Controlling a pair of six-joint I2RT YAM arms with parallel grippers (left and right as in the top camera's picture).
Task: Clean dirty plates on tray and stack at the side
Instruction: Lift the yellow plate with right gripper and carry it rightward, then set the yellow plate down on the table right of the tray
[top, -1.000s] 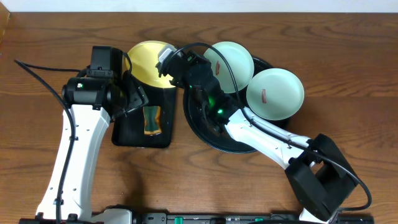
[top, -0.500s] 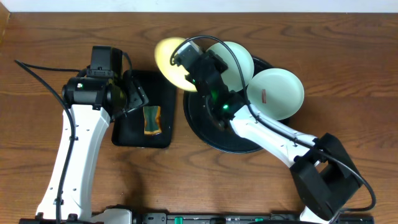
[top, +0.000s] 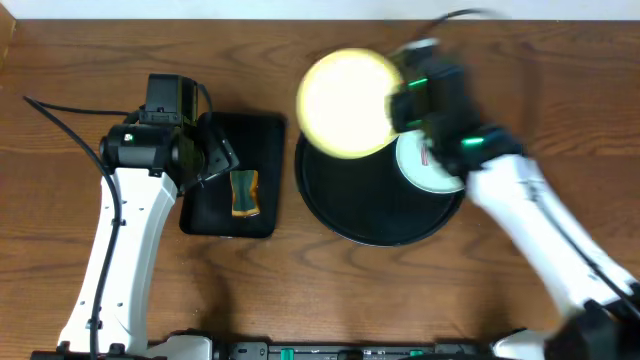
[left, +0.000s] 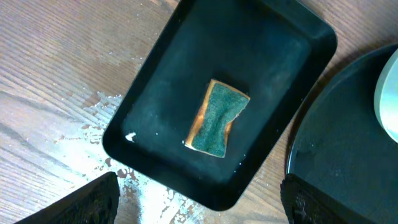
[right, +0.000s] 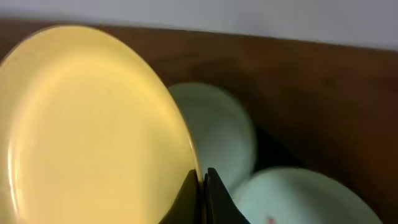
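I will next swing my right gripper to the right in the overhead view, past the round tray, and down to the bare wood, which is clear of plates.
My right gripper is shut on the rim of the pale yellow plate and holds it in the air over the back of the round black tray; the arm is blurred. In the right wrist view the jaws pinch the yellow plate. Behind it lie two mint plates, one farther and one nearer with a red smear. Overhead only one mint plate shows, smeared, on the tray's right side. My left gripper is open and empty.
A rectangular black tray left of the round tray holds a green and orange sponge. In the left wrist view the sponge lies in that tray, above my open fingers. White glints of light shine on the wood beside it.
My right arm has swung to the right with the yellow plate, from over the rectangular tray's back to over the round tray's back. The left arm has not moved.
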